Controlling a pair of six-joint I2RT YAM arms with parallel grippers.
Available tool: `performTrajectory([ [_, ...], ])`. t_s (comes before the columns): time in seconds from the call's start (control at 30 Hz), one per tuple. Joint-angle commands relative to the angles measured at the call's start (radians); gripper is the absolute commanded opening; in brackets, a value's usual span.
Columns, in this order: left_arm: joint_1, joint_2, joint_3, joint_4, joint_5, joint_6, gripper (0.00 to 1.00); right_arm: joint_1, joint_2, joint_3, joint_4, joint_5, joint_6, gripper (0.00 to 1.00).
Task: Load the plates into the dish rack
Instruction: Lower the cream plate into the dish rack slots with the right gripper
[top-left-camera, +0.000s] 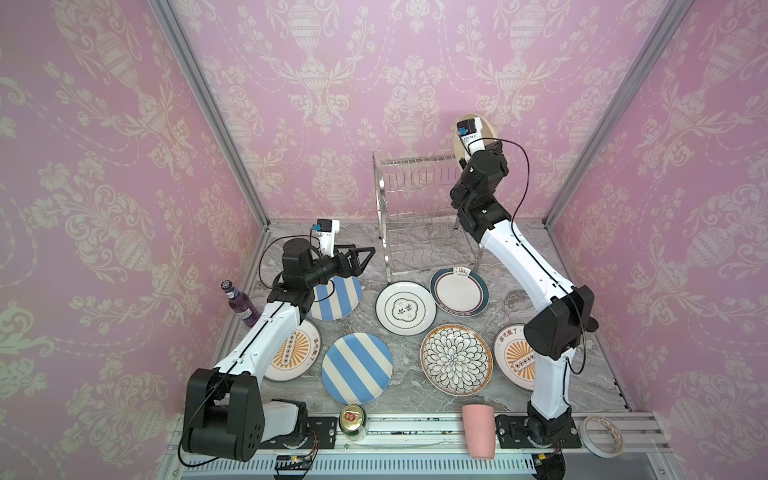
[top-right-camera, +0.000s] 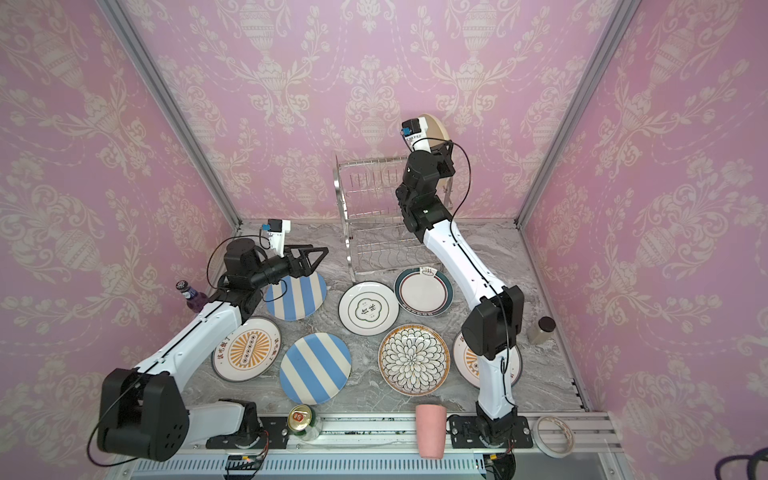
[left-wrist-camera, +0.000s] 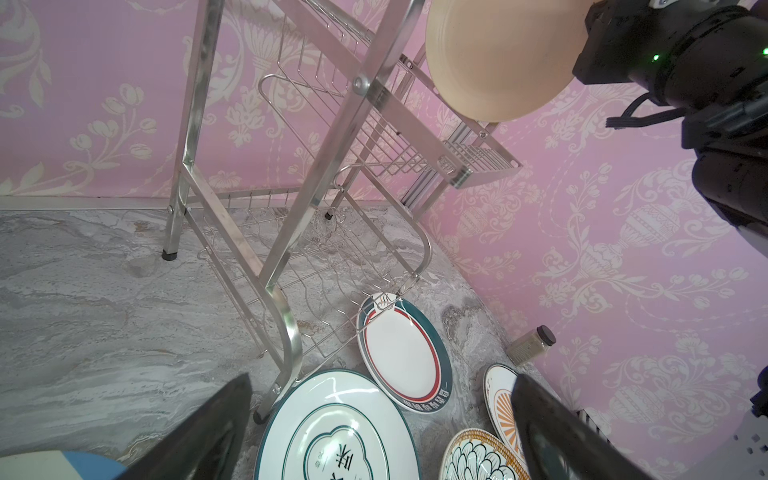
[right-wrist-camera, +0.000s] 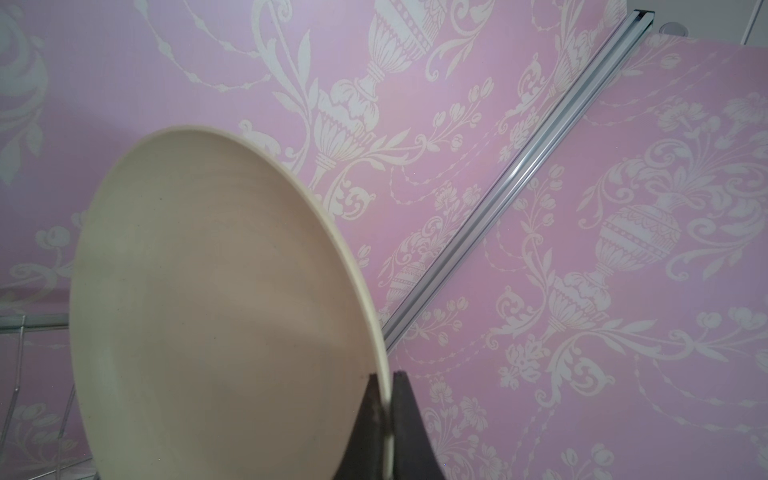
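My right gripper should next lower the plain cream plate on edge onto the bare end of the rack's upper shelf (top-right-camera: 443, 188) below it and let go of the plate's rim there.
My right gripper (right-wrist-camera: 385, 376) is shut on the rim of the plain cream plate (right-wrist-camera: 208, 311), holding it on edge high above the right end of the steel dish rack (top-left-camera: 415, 208). Both shelves of the rack hold nothing. My left gripper (top-left-camera: 365, 261) hangs open and holds nothing, left of the rack and above a blue-striped plate (top-left-camera: 336, 297). Flat on the table lie another striped plate (top-left-camera: 356, 368), two orange-sunburst plates (top-left-camera: 291, 351) (top-left-camera: 513, 357), the petal plate (top-left-camera: 456, 358), the cloud-outline plate (top-left-camera: 405, 307) and the teal-rimmed plate (top-left-camera: 457, 291), which touches the rack's front foot.
A purple bottle (top-left-camera: 239, 303) stands by the left wall. Along the front rail are a can (top-left-camera: 353, 422), a pink cup (top-left-camera: 478, 430) and a tape roll (top-left-camera: 602, 436). A small jar (top-right-camera: 541, 329) stands near the right wall.
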Motion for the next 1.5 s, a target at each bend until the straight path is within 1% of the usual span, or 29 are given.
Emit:
performTrajectory([
  [0.0, -0.006, -0.018, -0.006, -0.018, 0.008, 0.044, 0.99, -0.011, 0.012, 0.049, 0.01, 0.012, 0.049, 0.0],
  [0.1, -0.005, -0.022, -0.01, -0.02, 0.005, 0.049, 0.99, -0.017, 0.041, 0.076, 0.012, 0.025, 0.03, 0.0],
  [0.43, -0.008, -0.037, -0.012, -0.036, -0.001, 0.061, 0.99, -0.017, 0.06, 0.045, 0.054, 0.06, 0.017, 0.0],
  [0.67, -0.007, -0.043, -0.006, -0.034, 0.01, 0.041, 0.99, -0.016, 0.095, 0.036, 0.206, 0.118, -0.131, 0.0],
  [0.73, -0.007, -0.049, -0.007, -0.031, 0.01, 0.041, 0.99, -0.017, 0.101, 0.038, 0.23, 0.125, -0.15, 0.0],
  [1.1, -0.009, -0.057, -0.018, -0.026, 0.008, 0.044, 0.99, -0.003, 0.097, -0.021, 0.259, 0.157, -0.152, 0.0],
  [1.4, -0.008, -0.061, -0.016, -0.043, 0.001, 0.061, 0.99, -0.003, 0.097, -0.05, 0.209, 0.166, -0.085, 0.0],
  [1.47, -0.008, -0.063, -0.017, -0.044, -0.002, 0.063, 0.99, -0.002, 0.097, -0.056, 0.205, 0.167, -0.083, 0.02],
])
